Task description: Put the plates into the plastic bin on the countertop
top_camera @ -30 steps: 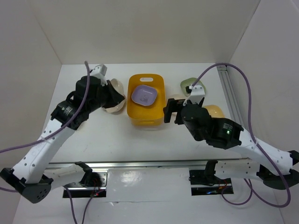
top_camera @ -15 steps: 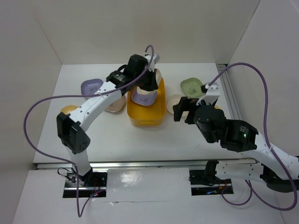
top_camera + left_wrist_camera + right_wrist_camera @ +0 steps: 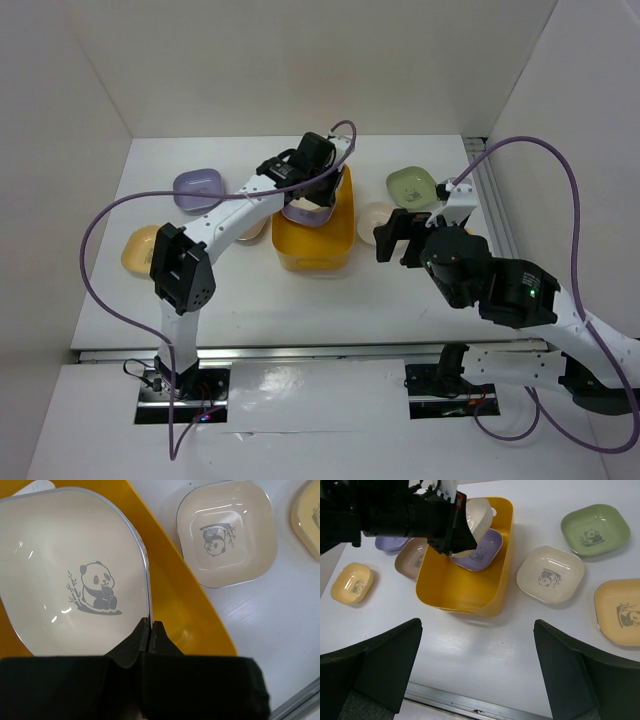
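The cream plate still hangs tilted above the lavender plate in the bin, so next my left gripper will lower toward it and let go of the cream plate's rim.
My left gripper [image 3: 318,190] is shut on the rim of a cream plate [image 3: 75,580] and holds it tilted over the far end of the yellow-orange bin [image 3: 312,240]. A lavender plate [image 3: 482,552] lies in the bin under it. My right gripper [image 3: 480,680] is open and empty, above the countertop [image 3: 485,650] right of the bin. On the countertop lie a cream plate [image 3: 550,574], a green plate [image 3: 595,529] and a yellow-orange plate [image 3: 620,611] on the right. A lavender plate [image 3: 197,187], a brown-pink plate [image 3: 410,560] and a yellow plate [image 3: 140,248] lie on the left.
White walls close in the countertop on the left, back and right. A metal rail [image 3: 495,195] runs along the right side. The left arm [image 3: 240,205] stretches across the brown-pink plate toward the bin. Purple cables loop above both arms.
My left arm has swung from the left of the bin to over it, carrying the cream plate, and lowered it toward the bin. My right gripper has drifted slightly right.
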`<state>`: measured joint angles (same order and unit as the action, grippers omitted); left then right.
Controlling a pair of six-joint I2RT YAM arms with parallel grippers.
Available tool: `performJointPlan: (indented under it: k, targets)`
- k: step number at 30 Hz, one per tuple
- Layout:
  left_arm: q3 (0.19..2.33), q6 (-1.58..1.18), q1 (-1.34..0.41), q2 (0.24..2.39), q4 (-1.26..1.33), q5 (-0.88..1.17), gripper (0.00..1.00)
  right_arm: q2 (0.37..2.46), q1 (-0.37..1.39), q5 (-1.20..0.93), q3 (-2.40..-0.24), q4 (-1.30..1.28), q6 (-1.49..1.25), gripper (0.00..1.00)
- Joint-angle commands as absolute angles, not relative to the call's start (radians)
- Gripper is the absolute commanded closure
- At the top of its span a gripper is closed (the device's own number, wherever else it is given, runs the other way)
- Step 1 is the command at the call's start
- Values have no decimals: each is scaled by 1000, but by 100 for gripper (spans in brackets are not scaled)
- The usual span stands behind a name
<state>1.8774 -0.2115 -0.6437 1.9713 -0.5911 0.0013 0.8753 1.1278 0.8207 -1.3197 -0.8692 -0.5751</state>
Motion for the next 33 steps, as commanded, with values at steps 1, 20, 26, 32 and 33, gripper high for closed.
performJointPlan:
  k: [1, 20, 26, 32, 33]
  targets:
    - [1914, -129, -634, 2000, -525, -8, 100, 853, 1123, 815, -1322, -876, -557, 0]
    - [1925, -107, -563, 2092, -502, 31, 63, 891, 1123, 765, -1313, -847, -528, 0]
    - [1934, -141, -598, 1990, -514, 13, 28, 900, 1123, 804, -1302, -838, -528, 0]
    - [1916, -279, -655, 1774, -572, -86, 0, 989, 1036, 916, -1197, -797, -549, 0]
    - [1884, -316, -655, 1737, -592, -125, 0, 1015, 1010, 857, -1159, -766, -539, 0]
